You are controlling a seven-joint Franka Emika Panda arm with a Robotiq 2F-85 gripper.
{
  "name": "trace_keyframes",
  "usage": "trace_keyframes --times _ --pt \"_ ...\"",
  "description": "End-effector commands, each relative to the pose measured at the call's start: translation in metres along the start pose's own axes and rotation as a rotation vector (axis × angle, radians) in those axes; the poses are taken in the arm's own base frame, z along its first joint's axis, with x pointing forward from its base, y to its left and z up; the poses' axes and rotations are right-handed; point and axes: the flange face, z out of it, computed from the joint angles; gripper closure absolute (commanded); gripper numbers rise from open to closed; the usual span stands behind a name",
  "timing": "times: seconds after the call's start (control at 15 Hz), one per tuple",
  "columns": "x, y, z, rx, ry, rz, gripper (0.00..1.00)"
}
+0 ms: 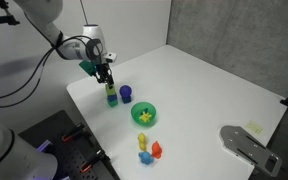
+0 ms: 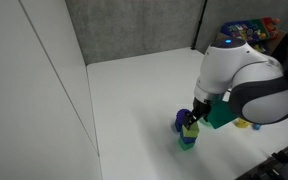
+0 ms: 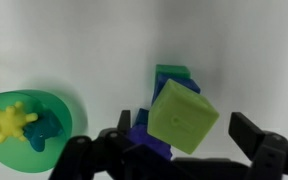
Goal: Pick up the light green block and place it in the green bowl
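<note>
The gripper's open fingers already are on either side of the light green block (image 3: 182,115) atop the stack with clearance either way, so the robot will next lower the gripper down around that block and close it.
The light green block (image 3: 182,115) sits tilted on top of a small stack with a blue block (image 3: 180,84) under it, seen in both exterior views (image 1: 111,89) (image 2: 189,127). My gripper (image 3: 184,135) is open just above the stack, one finger on each side of the block with gaps to both; it also shows in both exterior views (image 1: 105,73) (image 2: 192,113). The green bowl (image 3: 64,115) (image 1: 144,122) stands close by on the white table and holds a yellow spiky toy (image 3: 11,122) and a teal piece.
A purple ball on a small dark blue block (image 1: 126,94) (image 3: 144,135) stands right beside the stack, between it and the bowl. Yellow and orange small toys (image 1: 149,150) lie beyond the bowl near the table's front edge. A grey device (image 1: 246,146) sits at the table's corner.
</note>
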Motion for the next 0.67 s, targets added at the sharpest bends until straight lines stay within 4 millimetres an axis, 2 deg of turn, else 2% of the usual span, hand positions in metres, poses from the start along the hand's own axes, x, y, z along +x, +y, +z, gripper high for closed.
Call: trace_keyframes --times 0.0,0.4,0.47,0.6 --pt "0.019 -0.013 0.016 -0.002 -0.007 0.015 0.0" --pt "0.017 -0.02 0.032 -0.015 -0.032 0.021 0.0" --pt "0.016 -0.02 0.034 -0.018 -0.033 0.02 0.25" --pt "0.016 -0.021 0.032 -0.016 -0.035 0.014 0.34"
